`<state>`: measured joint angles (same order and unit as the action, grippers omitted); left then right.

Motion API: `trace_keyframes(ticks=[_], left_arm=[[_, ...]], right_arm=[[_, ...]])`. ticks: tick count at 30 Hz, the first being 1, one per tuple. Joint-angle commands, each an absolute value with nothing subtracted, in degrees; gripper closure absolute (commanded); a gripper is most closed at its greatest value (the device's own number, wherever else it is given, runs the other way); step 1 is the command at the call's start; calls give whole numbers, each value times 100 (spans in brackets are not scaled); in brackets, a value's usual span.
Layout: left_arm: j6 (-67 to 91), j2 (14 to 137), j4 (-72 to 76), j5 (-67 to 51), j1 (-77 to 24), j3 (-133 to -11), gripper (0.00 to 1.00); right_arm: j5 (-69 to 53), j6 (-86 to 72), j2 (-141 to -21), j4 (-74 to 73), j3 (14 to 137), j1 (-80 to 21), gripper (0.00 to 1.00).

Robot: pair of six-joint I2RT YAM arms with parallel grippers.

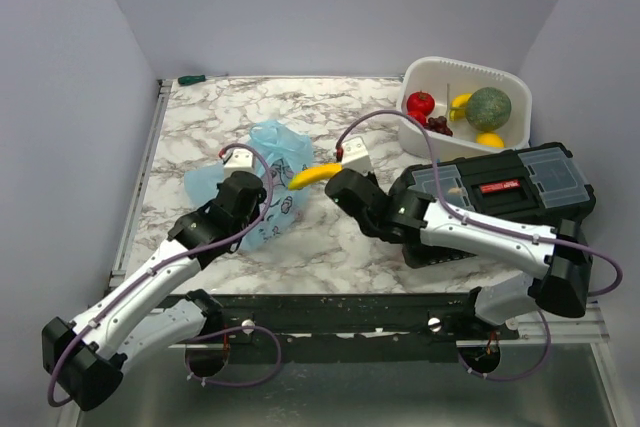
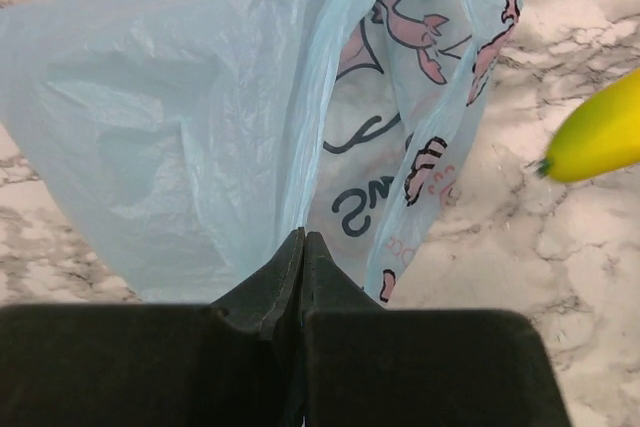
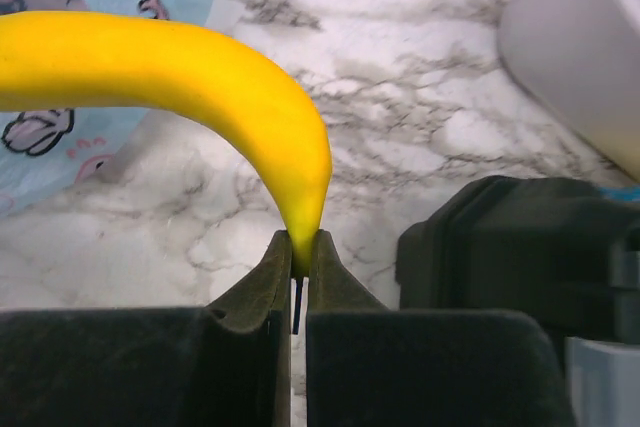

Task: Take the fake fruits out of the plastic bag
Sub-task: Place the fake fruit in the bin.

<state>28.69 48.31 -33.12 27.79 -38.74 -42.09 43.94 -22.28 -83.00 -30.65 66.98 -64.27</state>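
The white tub is outward of the robot's right gripper, so the robot will next carry the banana over its grapes [image 1: 439, 125], then lower the banana and let go of it there.
The light-blue plastic bag [image 1: 262, 169] with pink cartoon print lies on the marble table, left of centre. My left gripper [image 1: 252, 185] is shut on a fold of the bag [image 2: 200, 117]. My right gripper [image 1: 340, 179] is shut on one end of a yellow banana [image 1: 313, 175], held just right of the bag's mouth; the banana [image 3: 190, 72] curves left from the fingertips [image 3: 318, 257]. Its tip shows in the left wrist view [image 2: 597, 132]. A red tomato [image 1: 421, 103], grapes [image 1: 439, 125], green melon [image 1: 488, 107], a second banana [image 1: 459, 104] and a citrus [image 1: 490, 139] lie in the white tub [image 1: 515, 87].
A black toolbox [image 1: 500, 187] with clear lid compartments sits under my right arm, in front of the tub; its corner shows in the right wrist view [image 3: 500, 237]. A green screwdriver [image 1: 191, 79] lies at the back left edge. Grey walls enclose the table.
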Motion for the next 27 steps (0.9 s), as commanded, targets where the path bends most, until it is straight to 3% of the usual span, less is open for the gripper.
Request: trace_keyframes(ticks=[1,3,5,7,15,18,27], left_arm=[[2313,5309,-2979,2651,-3406,-4739,100],[2477,5507,-3085,2526,-3178,-4928,99],[2483,5548,-3039,2198,-3025,-4920,85],[2415,5467,-2985,1865,-2980,-4858,58],[2375,4330,-3347,1021,-2971,-4790,21],[2141,3769,-3620,817,-2971,-4885,16],[1956,2075,-3669,669,-2971,-4352,12]], right_arm=[[4790,-1798,-7971,-3185,7059,-5762,99],[4497,-1703,-7907,-2999,7125,-5295,99],[4338,-1617,-7929,-2809,7217,-4844,99],[4234,-1531,-8049,-2681,7337,-4351,99],[4104,-1439,-9181,-2527,8106,-2679,99],[4102,-1426,-9656,-2548,8502,-2258,99],[3894,-1426,-10638,-2960,9293,-1234,99]])
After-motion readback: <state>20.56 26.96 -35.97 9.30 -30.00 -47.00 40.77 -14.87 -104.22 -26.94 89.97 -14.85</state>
